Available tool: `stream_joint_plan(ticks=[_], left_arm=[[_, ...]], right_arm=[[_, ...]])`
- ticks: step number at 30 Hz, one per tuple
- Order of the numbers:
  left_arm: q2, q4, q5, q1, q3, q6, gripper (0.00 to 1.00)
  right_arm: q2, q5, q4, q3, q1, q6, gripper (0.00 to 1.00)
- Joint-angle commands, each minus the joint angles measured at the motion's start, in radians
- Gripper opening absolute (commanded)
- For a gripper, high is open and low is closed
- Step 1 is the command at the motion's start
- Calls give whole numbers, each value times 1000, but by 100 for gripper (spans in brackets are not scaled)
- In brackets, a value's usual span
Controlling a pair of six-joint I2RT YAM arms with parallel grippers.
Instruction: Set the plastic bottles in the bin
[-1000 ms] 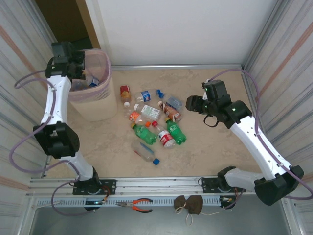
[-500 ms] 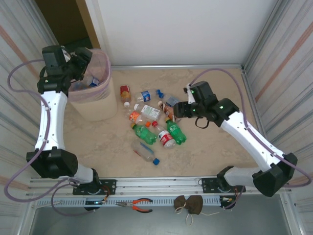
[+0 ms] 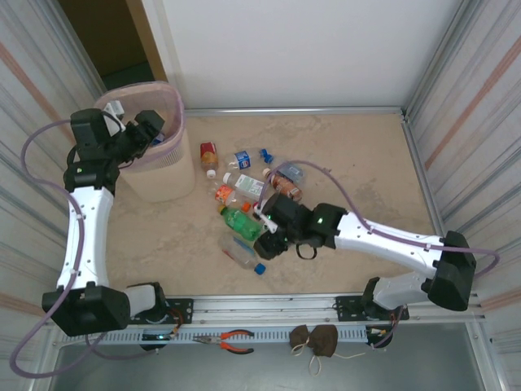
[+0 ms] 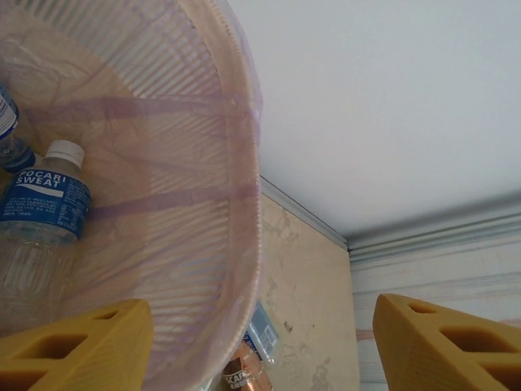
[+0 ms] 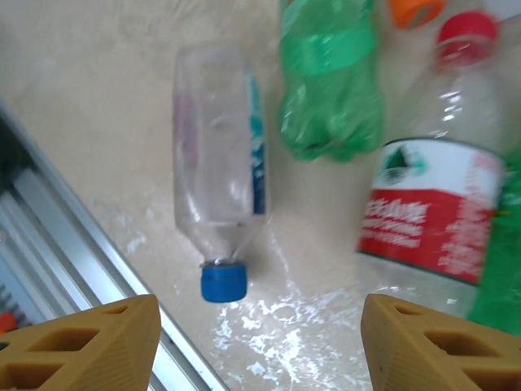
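I will next move my right gripper down and back toward the metal bar, onto the clear bottle's blue cap, as that end sticks out of the pile.
The pale-pink bin stands at the back left. My left gripper hangs open and empty at its near rim; in the left wrist view the bin's rim crosses between the fingers, with a blue-labelled bottle lying inside the bin. Several plastic bottles lie in a pile on the floor. My right gripper hovers open over the pile's front. In the right wrist view a clear bottle with a blue cap lies just ahead, with a green bottle and a red-labelled bottle beside it.
More bottles lie behind the pile: a brown one, a blue-labelled one and another brown one. The metal rail runs close in front. Orange pliers and a dark pouch rest beyond it. Corrugated walls flank both sides.
My right arm has swung from the right side down and leftward to the front of the bottle pile. My left gripper has drawn back from over the bin to its near rim.
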Motion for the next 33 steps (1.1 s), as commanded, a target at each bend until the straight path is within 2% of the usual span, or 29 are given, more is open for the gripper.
stream_joint_plan(ticks=[1,11,15,26,33], left_arm=[[-38,27,85,5,-44,41,71],[-53,42,164,5,-59,15,71],[-62,43,154,5,-64,15,71],[-68,50,158,5,-52,28,69],[-69,41,204,5,-21,94,69]], right_arm=[[28,59,94,-57,60,-21,65],[221,71,231,-149,133,0,64],[278,55,271,-163,140,-9,61],[280,70,272,-195,150,-19,37],[200,132,208,-188,156,-65,28]])
